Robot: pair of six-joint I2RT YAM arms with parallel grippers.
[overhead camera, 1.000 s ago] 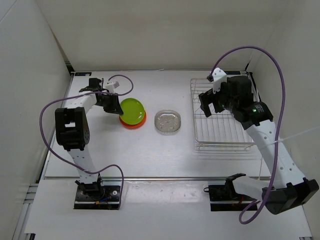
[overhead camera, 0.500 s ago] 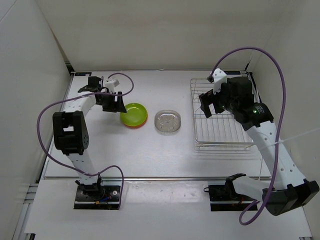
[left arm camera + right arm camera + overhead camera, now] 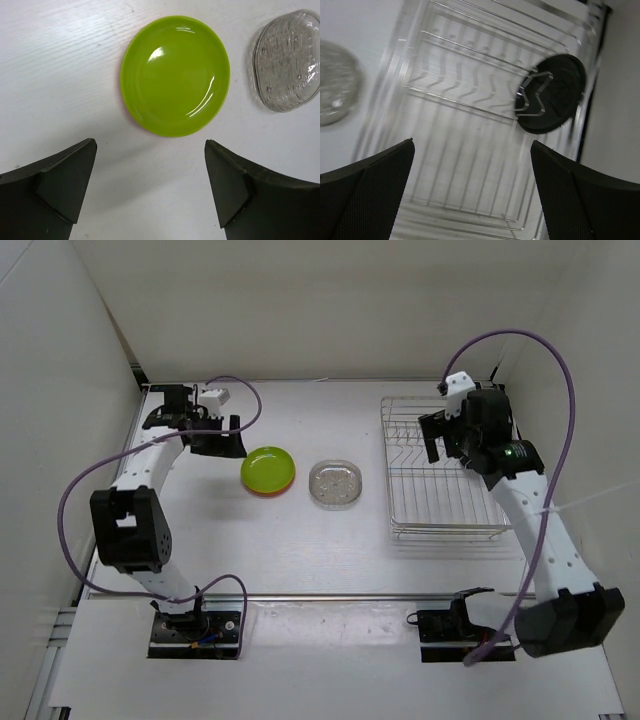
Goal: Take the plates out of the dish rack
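Note:
My right gripper should next turn and go down to the right in the top view, onto the black plate's opposite rim (image 3: 582, 82) by the wall, because wires cross the other side of the black plate.
The lime green plate (image 3: 268, 468) (image 3: 175, 75) lies flat on the orange plate (image 3: 266, 493), of which only a thin rim shows. To their right, the clear plate (image 3: 336, 484) (image 3: 287, 60) rests on the table. My left gripper (image 3: 231, 438) (image 3: 150, 190) is open and empty, just left of the green plate. The silver wire dish rack (image 3: 440, 505) (image 3: 450, 100) sits at the right. A black plate (image 3: 552, 95) stands at the rack's far end. My right gripper (image 3: 432, 440) (image 3: 472, 190) hovers open above the rack, short of the black plate. The right arm hides that plate from above.
White walls close in the table on the left, back and right. The rack's raised wire sides (image 3: 392, 480) stand just right of the clear plate. A purple cable (image 3: 240, 400) loops over the left wrist.
My left gripper opened and let go of the green plate, which now lies flat on the orange one, then drew back left. My right arm moved toward the rack's far end.

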